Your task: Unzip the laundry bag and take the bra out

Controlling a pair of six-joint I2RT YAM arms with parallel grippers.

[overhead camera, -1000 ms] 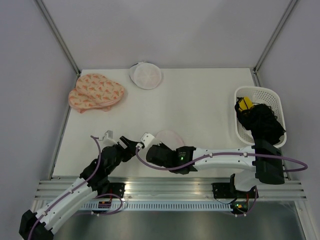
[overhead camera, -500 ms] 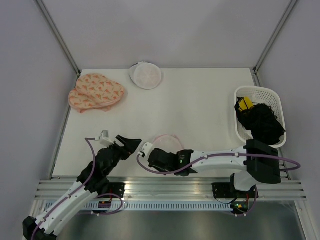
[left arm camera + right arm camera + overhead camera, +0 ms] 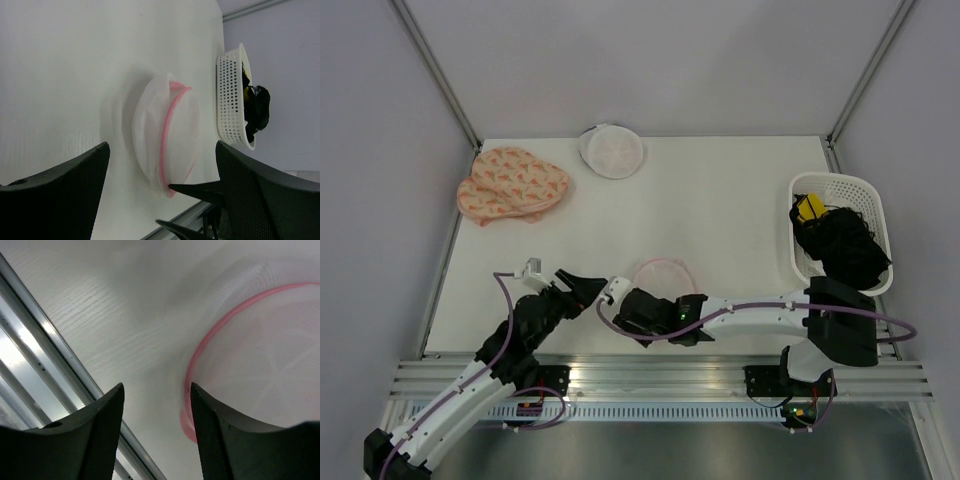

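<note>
The left gripper moves to the right in the top view next until its open fingers straddle the bag's pink rim, since the rim lies that way.
The round white mesh laundry bag [image 3: 665, 272] with a pink zipper rim lies near the table's front edge, seen also in the left wrist view [image 3: 170, 132] and the right wrist view [image 3: 260, 340]. My right gripper [image 3: 620, 293] [image 3: 156, 385] stands open at the bag's near left edge, one finger [image 3: 220, 430] beside the pink rim and nothing between the fingers. My left gripper [image 3: 585, 285] [image 3: 162, 145] is wide open just left of it, facing the bag and holding nothing. A peach patterned cloth [image 3: 510, 185] lies at the back left, outside the bag.
A second round white mesh bag [image 3: 612, 150] sits at the back edge. A white perforated basket [image 3: 865, 205] [image 3: 227, 95] with black and yellow items stands at the right edge. The metal rail [image 3: 45, 355] of the table's front runs just beside my right gripper.
My right gripper was shut and now stands open beside the bag's pink rim. The bag has settled flat and shows more fully. The left arm has shifted only slightly.
</note>
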